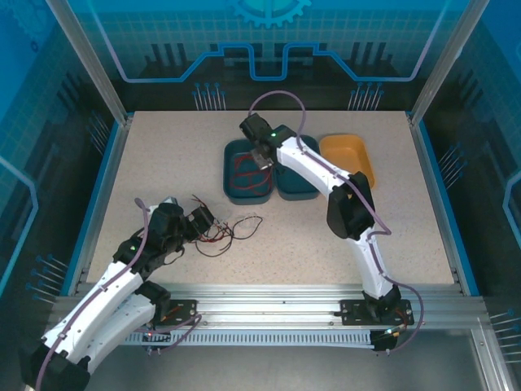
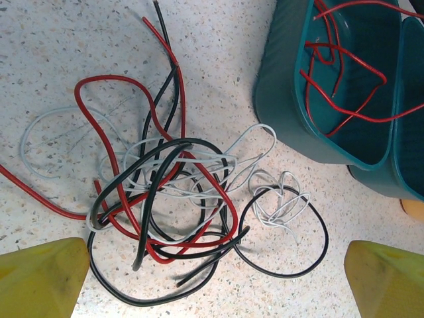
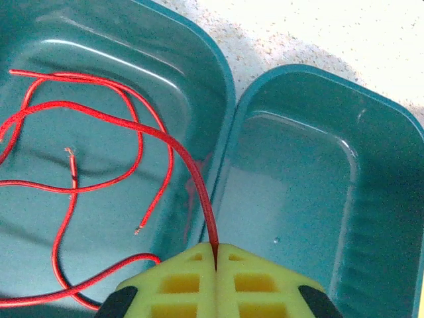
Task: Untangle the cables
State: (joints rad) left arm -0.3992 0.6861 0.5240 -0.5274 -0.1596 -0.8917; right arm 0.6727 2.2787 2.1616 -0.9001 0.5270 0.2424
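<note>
The rest of the cable already lies over the tray's bottom, above the red loops. My right gripper needs to move off the teal trays' shared side next, go over that spot and release.
A tangle of red, white and black cables [image 1: 230, 231] lies on the speckled table, just right of my left gripper [image 1: 201, 220]. In the left wrist view the tangle [image 2: 173, 192] spreads between and beyond my left gripper [image 2: 215, 291], which is open, its yellow fingertips [image 2: 41, 279] wide apart with nothing between them. A black loop [image 2: 326, 238] and a small white coil [image 2: 278, 199] trail off to the right. My right gripper [image 3: 215, 255] is shut on a red cable [image 3: 193, 173] over the teal trays' shared side, and the rest of that red cable lies looped over the left teal tray [image 3: 225, 86]. From above, this gripper [image 1: 262, 155] hangs by that tray's right edge.
A second teal tray [image 1: 297, 191] stands against the first, bare inside [image 3: 298, 199], and a yellow tray [image 1: 350, 151] sits right of it. The left tray's wall [image 2: 285, 99] stands close to the tangle's right side. Blue rails edge the table [image 1: 163, 163].
</note>
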